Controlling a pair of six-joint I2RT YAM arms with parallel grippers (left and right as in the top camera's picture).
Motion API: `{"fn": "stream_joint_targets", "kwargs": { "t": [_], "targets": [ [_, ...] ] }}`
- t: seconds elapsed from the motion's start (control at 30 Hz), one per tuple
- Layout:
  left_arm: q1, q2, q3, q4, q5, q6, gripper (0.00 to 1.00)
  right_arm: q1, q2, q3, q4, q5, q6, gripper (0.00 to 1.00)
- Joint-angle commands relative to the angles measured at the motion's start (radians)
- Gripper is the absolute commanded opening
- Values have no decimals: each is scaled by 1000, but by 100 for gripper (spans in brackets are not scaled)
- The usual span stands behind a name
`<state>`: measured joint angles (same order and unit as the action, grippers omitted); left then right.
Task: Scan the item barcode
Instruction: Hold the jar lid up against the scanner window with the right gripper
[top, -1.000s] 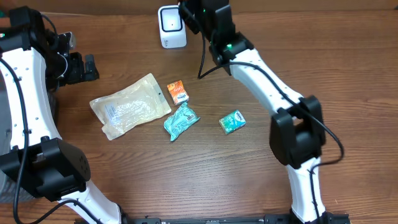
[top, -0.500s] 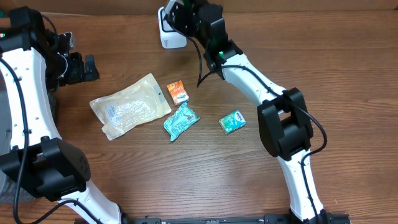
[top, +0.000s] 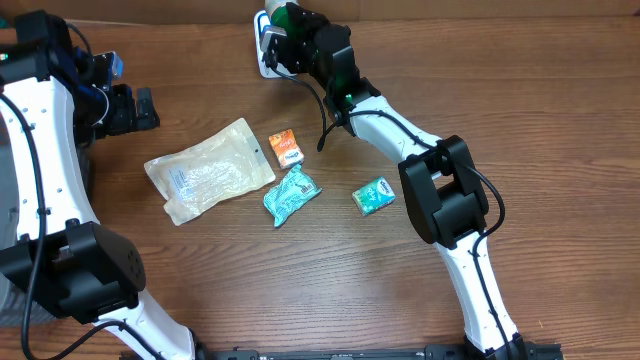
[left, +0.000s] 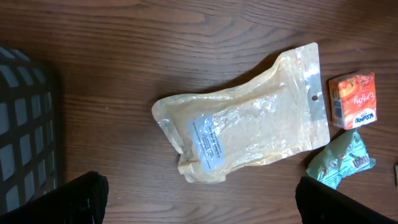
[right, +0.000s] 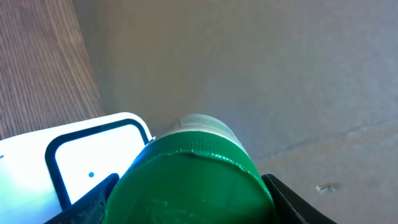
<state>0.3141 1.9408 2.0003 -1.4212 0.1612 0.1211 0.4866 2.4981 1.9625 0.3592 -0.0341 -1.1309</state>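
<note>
The robot's right gripper will next go back toward the right in the overhead view and bring the item down onto the wood past the small green packet, because that side of the table looks clear.
My right gripper (top: 288, 38) is shut on the item, a round container with a green ribbed lid (right: 193, 180). It holds the item right at the white barcode scanner (top: 266, 50) by the table's back edge. In the right wrist view the lid fills the gap between both fingers (right: 287, 202), and the scanner's white face with a dark-framed window (right: 81, 158) sits just behind it to the left. No barcode shows. My left gripper (top: 140, 108) hangs open at the far left, its fingers (left: 78, 198) wide apart above bare wood near a clear pouch (left: 249, 130).
On the table lie the clear pouch (top: 210, 170), an orange packet (top: 286, 147), a teal crumpled packet (top: 291, 195) and a small green packet (top: 373, 196). A dark mesh basket (left: 25, 137) stands beyond the table's left side.
My right arm has swung left with the green-lidded item, bringing it from beside the scanner to right in front of it. The left arm has not moved.
</note>
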Motion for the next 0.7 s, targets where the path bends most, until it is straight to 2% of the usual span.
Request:
{"fn": "stream_joint_targets", "kwargs": {
  "t": [0.0,0.2,0.23,0.33,0.47,0.67],
  "targets": [
    [-8,-13,22,1,12,-17,100,5,-1,20,28,-2,-8,35],
    [-8,-13,22,1,12,-17,99,24,-30,20,48,26,26,35],
    [-8,-13,22,1,12,-17,100,25,-74,20,37,33,126,35],
    [-8,-13,22,1,12,-17,100,24,-153,20,-27,33,237,36],
    [-8,-13,22,1,12,-17,100,23,-306,20,-246,32,355,36],
    [-8,-13,22,1,12,-17,100,2,-564,20,-682,31,696,36]
  ]
}}
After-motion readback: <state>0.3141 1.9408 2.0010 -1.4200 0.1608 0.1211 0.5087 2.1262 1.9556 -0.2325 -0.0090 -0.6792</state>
